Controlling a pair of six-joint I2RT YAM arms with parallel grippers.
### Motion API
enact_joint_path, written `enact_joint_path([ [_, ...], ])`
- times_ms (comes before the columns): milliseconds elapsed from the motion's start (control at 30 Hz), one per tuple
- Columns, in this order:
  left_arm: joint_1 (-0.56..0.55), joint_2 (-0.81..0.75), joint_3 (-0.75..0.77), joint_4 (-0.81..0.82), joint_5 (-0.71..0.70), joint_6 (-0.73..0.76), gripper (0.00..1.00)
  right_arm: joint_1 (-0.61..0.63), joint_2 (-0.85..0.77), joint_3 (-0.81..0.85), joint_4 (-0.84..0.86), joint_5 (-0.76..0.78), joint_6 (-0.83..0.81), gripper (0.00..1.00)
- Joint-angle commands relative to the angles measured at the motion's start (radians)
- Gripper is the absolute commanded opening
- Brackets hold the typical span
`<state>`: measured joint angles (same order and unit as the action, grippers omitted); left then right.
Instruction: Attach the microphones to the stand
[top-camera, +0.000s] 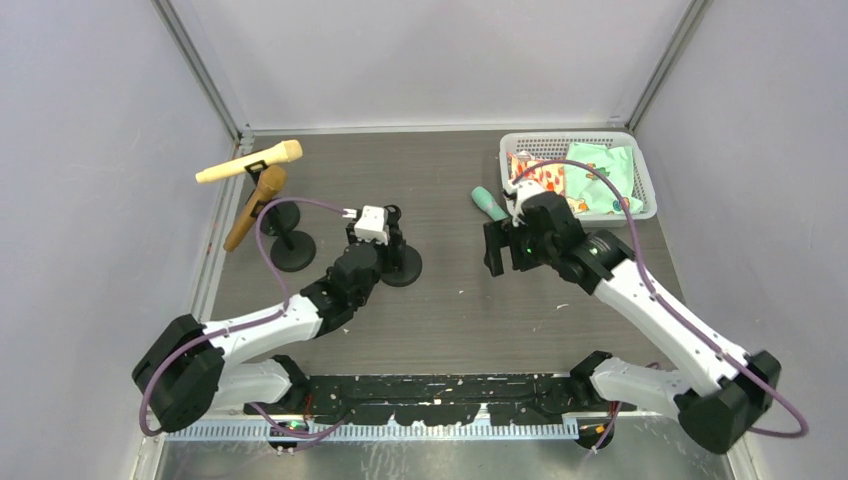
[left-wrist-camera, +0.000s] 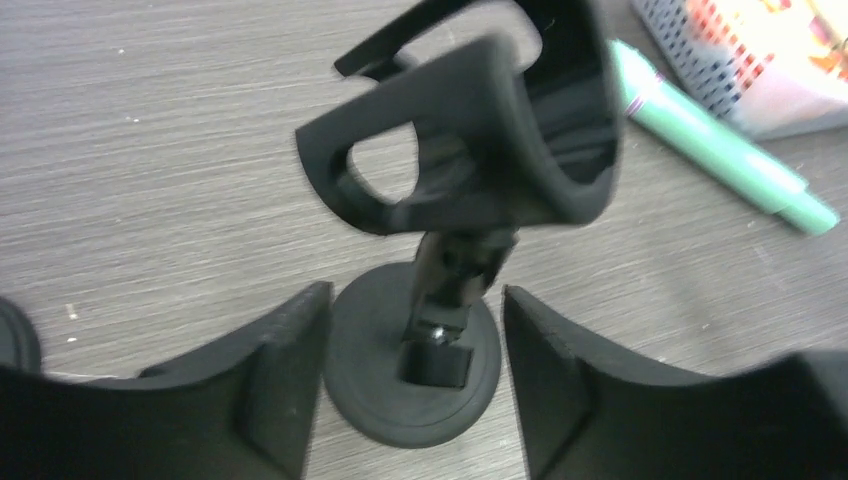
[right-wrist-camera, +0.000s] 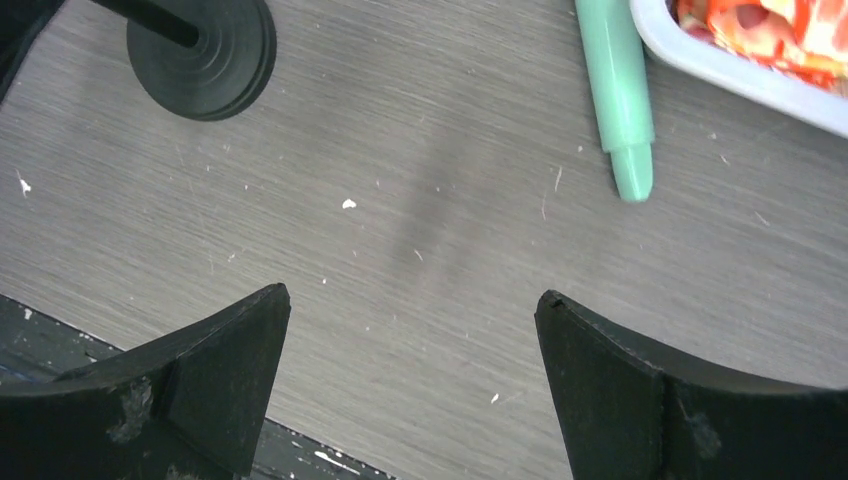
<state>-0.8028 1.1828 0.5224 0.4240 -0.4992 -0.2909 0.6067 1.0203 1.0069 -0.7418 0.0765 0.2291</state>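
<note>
The green microphone lies flat on the table, outward of and below my right gripper. My right gripper needs to reach outward, then lower its open fingers on both sides of the green microphone's neck (top-camera: 493, 209) and close.
The cream-yellow microphone (top-camera: 250, 162) and the golden-brown microphone (top-camera: 255, 205) each sit in the clip of a black stand at the far left. A third black stand (top-camera: 402, 263) has an empty clip (left-wrist-camera: 470, 120). My left gripper (top-camera: 390, 232) is open, with its fingers on either side of that stand's post and round base (left-wrist-camera: 370, 400) without touching them; its midpoint (left-wrist-camera: 415, 380) lies over the base. The mint-green microphone (top-camera: 488, 203) lies flat on the table beside the basket, also seen in the left wrist view (left-wrist-camera: 720, 150) and the right wrist view (right-wrist-camera: 620, 100). My right gripper (top-camera: 497, 248) is open and empty above bare table (right-wrist-camera: 412, 340), just short of the green microphone.
A white basket (top-camera: 645, 190) with colourful packets stands at the back right, its rim close to the green microphone (right-wrist-camera: 740, 70). The two filled stands' bases (top-camera: 293, 250) sit near the left wall. A stand base (right-wrist-camera: 205, 55) shows at the right wrist view's top left.
</note>
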Motion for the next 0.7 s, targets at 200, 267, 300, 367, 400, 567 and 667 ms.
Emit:
enact_joint_path([
  [200, 0.003, -0.141, -0.015, -0.167, 0.048, -0.023, 0.92, -0.005, 0.386, 0.29, 0.012, 0.021, -0.185, 0.97],
  [267, 0.002, -0.188, -0.023, -0.215, 0.062, -0.048, 0.93, -0.007, 0.471, 0.349, 0.001, 0.039, -0.214, 0.97],
  [300, 0.002, -0.214, -0.03, -0.236, 0.068, -0.058, 0.94, -0.011, 0.512, 0.381, -0.01, 0.048, -0.223, 0.97],
  [367, 0.003, -0.273, -0.046, -0.279, 0.096, -0.08, 0.94, -0.017, 0.6, 0.45, -0.03, 0.067, -0.262, 0.97],
  [400, 0.004, -0.301, -0.053, -0.302, 0.107, -0.091, 0.95, -0.023, 0.642, 0.484, -0.041, 0.071, -0.278, 0.96],
  [567, 0.004, -0.442, -0.076, -0.418, 0.141, -0.12, 0.95, -0.06, 0.841, 0.665, -0.103, 0.057, -0.378, 0.9],
  [667, 0.004, -0.498, -0.079, -0.49, 0.155, -0.119, 0.95, -0.093, 0.945, 0.767, -0.14, 0.052, -0.431, 0.85],
])
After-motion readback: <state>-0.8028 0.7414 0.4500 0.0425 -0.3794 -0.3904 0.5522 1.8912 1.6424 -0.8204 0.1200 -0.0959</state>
